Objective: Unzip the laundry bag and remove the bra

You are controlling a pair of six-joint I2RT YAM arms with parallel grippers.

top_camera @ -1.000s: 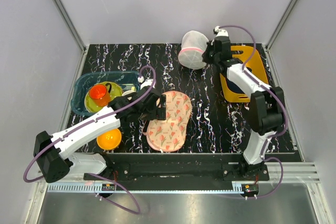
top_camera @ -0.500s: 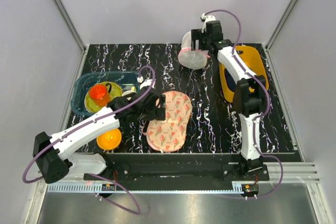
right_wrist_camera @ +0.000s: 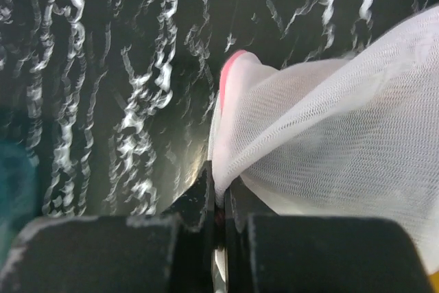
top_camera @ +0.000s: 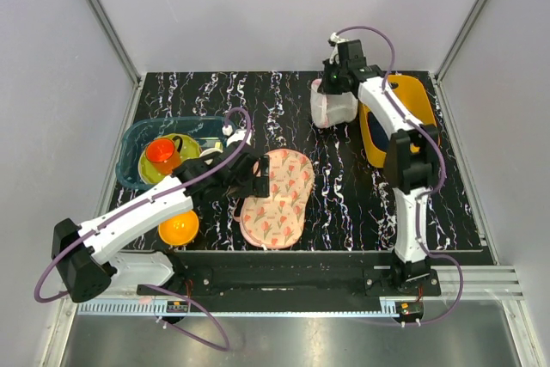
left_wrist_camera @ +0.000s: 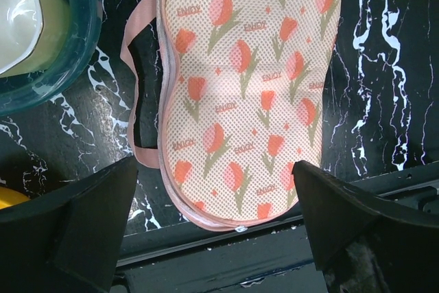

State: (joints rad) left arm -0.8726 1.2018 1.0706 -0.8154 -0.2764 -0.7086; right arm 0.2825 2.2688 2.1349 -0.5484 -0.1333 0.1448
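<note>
The laundry bag lies beyond my left gripper's fingers, so I will bring that gripper outward and to the right in the top view, down onto the laundry bag's near end (top_camera: 324,119).
The white mesh laundry bag (top_camera: 333,107) with pink zipper trim hangs at the back of the table under my right gripper (top_camera: 330,85). That gripper is shut, pinching the bag's mesh at its rim; the right wrist view shows the mesh (right_wrist_camera: 329,142) and a bit of pink trim (right_wrist_camera: 231,66) rising from the closed fingertips (right_wrist_camera: 218,200). My left gripper (top_camera: 258,176) is open and empty, hovering over the left edge of the floral-print peach pad (left_wrist_camera: 247,87). The bra does not show; I cannot tell whether it is inside the bag.
A teal bin (top_camera: 137,139) at the left holds an orange cup (top_camera: 161,154) and green dishes. An orange bowl (top_camera: 178,228) sits near the left arm. A yellow tray (top_camera: 411,100) with a dark garment stands at the right. The table's near edge (left_wrist_camera: 226,252) lies just below the pad.
My right gripper has swung left and turned with the laundry bag, which now hangs lower and narrower. The left arm has barely moved.
</note>
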